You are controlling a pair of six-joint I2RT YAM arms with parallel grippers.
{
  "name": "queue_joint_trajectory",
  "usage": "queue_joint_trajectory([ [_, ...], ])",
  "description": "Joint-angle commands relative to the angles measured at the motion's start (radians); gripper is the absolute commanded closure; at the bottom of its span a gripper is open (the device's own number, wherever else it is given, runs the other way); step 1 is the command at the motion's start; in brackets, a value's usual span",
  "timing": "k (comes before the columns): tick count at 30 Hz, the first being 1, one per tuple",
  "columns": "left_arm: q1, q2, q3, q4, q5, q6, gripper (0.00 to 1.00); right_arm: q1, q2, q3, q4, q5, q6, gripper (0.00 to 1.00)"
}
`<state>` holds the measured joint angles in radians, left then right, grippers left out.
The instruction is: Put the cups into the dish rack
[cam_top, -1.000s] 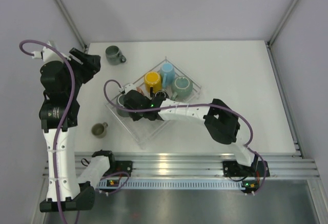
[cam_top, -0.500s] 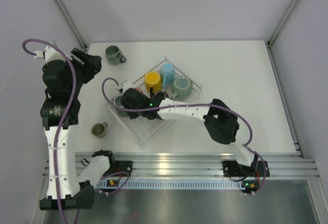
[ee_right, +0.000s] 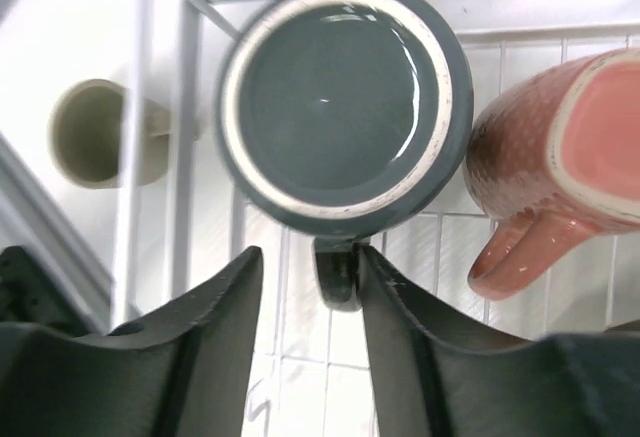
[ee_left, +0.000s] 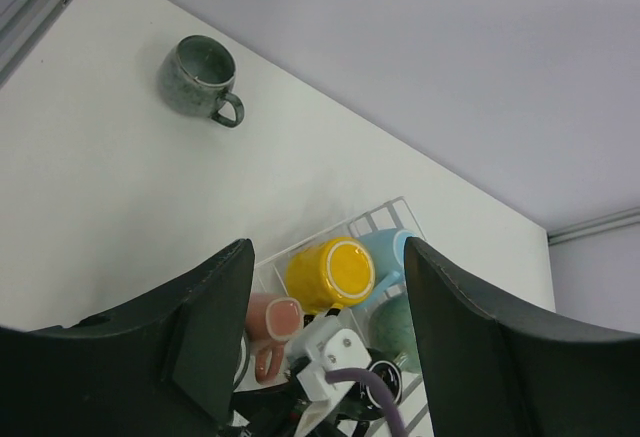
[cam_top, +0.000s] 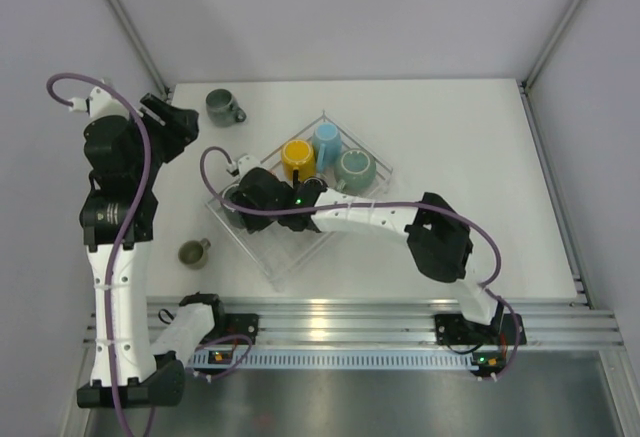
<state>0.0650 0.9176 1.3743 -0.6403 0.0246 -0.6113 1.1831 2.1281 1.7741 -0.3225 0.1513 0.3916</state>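
My left gripper moves down and outward next and closes on the rim (cam_top: 208, 103) of the dark grey-green cup, opposite the handle. That cup stands on the tabletop outside the rack (cam_top: 285, 262).
The clear dish rack (cam_top: 285, 262) holds a yellow cup (cam_top: 298, 157), a light blue cup (cam_top: 326, 140), a teal-green cup (cam_top: 354, 168) and a black cup (cam_top: 316, 185). My right gripper (cam_top: 245, 197) hangs over its left corner. In the right wrist view a dark slate cup (ee_right: 335, 87) stands on the rack floor (ee_right: 300, 357) beside a salmon pink cup (ee_right: 570, 147). The right gripper (ee_right: 308, 257) is open, with the slate cup's handle (ee_right: 338, 277) against its right finger and clear of the left. My left gripper (cam_top: 170, 122) is open, raised at the back left, holding nothing.
A dark grey-green cup (cam_top: 222, 107) stands on the white table at the back left, also seen from the left wrist (ee_left: 200, 75). A small olive cup (cam_top: 193, 252) sits on the table left of the rack, just outside its wall (ee_right: 160, 157).
My right gripper's jaws have spread apart off the slate cup's handle, and that gripper has shifted slightly left over the rack corner. The left arm has barely moved.
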Motion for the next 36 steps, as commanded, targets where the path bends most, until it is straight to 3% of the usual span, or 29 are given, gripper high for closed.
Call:
queue_joint_trajectory([
  [1,0.002,0.023,0.002,0.014,-0.012,0.047,0.33,0.013,-0.152,0.004,0.04,-0.042,-0.019,0.55],
  [9,0.004,0.167,0.083,0.008,-0.014,0.116,0.34,0.0,-0.379,-0.116,-0.019,-0.045,-0.048,0.44],
  [12,0.006,0.23,0.123,0.008,-0.109,0.154,0.34,0.0,-0.506,-0.206,-0.016,-0.041,-0.048,0.37],
  [15,0.004,0.331,0.176,0.017,-0.176,0.177,0.34,0.0,-0.637,-0.315,0.023,-0.048,-0.027,0.28],
  [16,0.006,0.386,0.192,0.025,-0.187,0.179,0.34,0.0,-0.666,-0.368,0.057,-0.064,-0.02,0.2],
  [25,0.007,0.726,0.413,0.027,-0.204,0.11,0.35,0.001,-0.944,-0.528,0.071,-0.05,-0.014,0.01],
  [36,0.039,1.11,0.683,0.025,-0.174,0.035,0.37,0.0,-1.14,-0.647,0.094,0.053,-0.025,0.01],
])
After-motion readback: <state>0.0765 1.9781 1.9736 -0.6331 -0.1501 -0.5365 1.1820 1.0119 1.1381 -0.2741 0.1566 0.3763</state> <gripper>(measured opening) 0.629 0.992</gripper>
